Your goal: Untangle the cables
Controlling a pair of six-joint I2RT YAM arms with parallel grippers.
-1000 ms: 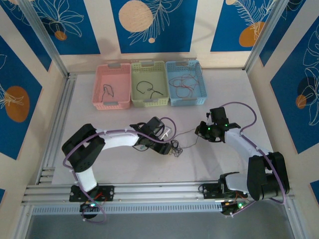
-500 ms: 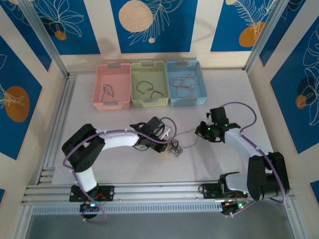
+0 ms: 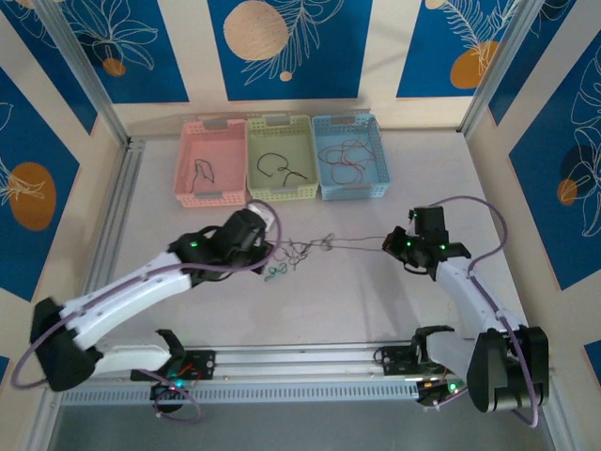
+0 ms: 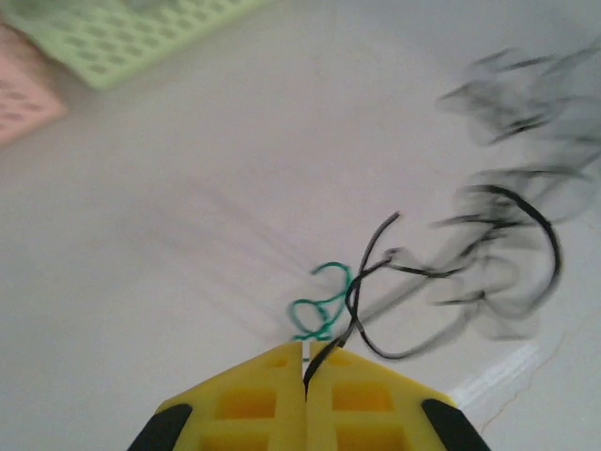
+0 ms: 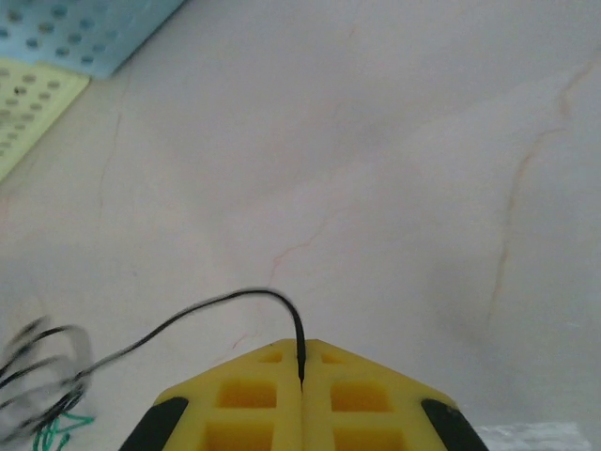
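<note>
I should next move my left gripper gently away from the knot (image 3: 300, 250) (image 4: 507, 230), which lies between it and my right gripper. I should then release the black cable, because another end is held.
The cables (image 3: 302, 249) are a small knot of black wires with a green strand (image 3: 275, 272), lying mid-table between the two arms. My left gripper (image 3: 267, 247) sits at the knot's left side. In the left wrist view its yellow jaws (image 4: 305, 346) are shut on a black cable (image 4: 362, 282), and the green strand (image 4: 324, 301) curls just ahead of them. The blurred knot (image 4: 507, 216) hangs to the right. My right gripper (image 3: 391, 246) is shut on a bend of black cable (image 5: 216, 305), which runs stretched in two strands from the knot to its jaws (image 5: 301, 343).
Three baskets stand in a row at the back: pink (image 3: 211, 162), green (image 3: 282, 158) and blue (image 3: 349, 155), each with a few loose wires inside. Aluminium rails run along the left and near table edges. Bare tabletop lies between baskets and arms.
My left gripper closed on a black cable and swung up and to the left, dragging the knot along. The right gripper drew to the right, and the cable between them now runs straight.
</note>
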